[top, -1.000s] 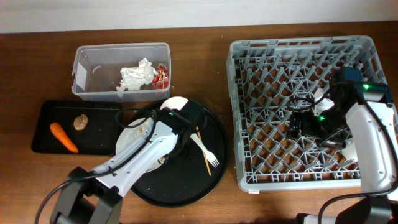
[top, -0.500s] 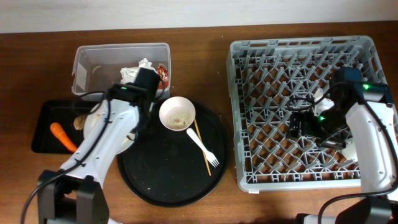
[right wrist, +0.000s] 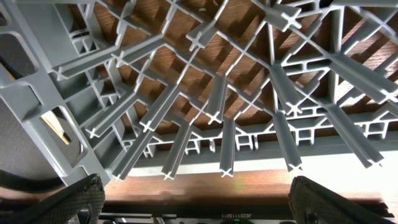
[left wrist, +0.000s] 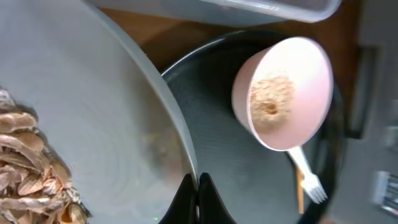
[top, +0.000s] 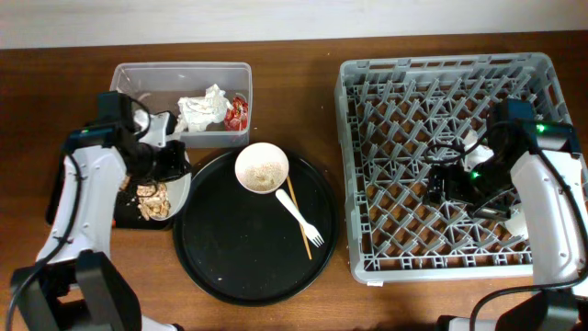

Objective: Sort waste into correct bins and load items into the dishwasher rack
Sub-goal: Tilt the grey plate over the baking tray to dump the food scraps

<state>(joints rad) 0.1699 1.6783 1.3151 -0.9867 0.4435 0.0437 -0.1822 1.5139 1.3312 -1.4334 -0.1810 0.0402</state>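
I need to move my left gripper to the right in the overhead view next and level the plate (top: pixel 181 190). Then I need to lower it onto the near part of the round black tray, which is bare.
My left gripper (top: pixel 176 169) is shut on the rim of the pale round plate (top: pixel 181 190) and holds it tilted over the shallow black tray (top: pixel 122 219). In the left wrist view its jaws (left wrist: pixel 198 186) pinch the plate (left wrist: pixel 93 112), and beige food scraps (left wrist: pixel 28 171) lie at its low side; they also show overhead (top: pixel 150 199). The carrot is hidden. The napkin (top: pixel 202 110) and red wrapper (top: pixel 238 110) lie in the clear tub (top: pixel 129 78). The cream bowl (top: pixel 262 167) and white fork (top: pixel 301 217) sit on the round black tray (top: pixel 239 267). My right gripper (top: pixel 441 180) is open and empty inside the dishwasher rack (top: pixel 367 230).
A thin wooden stick (top: pixel 297 216) lies beside the fork. A white cup (top: pixel 474 143) sits in the rack by my right wrist. The right wrist view shows the rack pegs (right wrist: pixel 217 106) with my fingers (right wrist: pixel 205 205) wide apart. The left arm covers most of the shallow black tray.
My left arm carried the plate off the round tray, left to over the shallow black tray. The bowl is now uncovered. The right arm has not moved.
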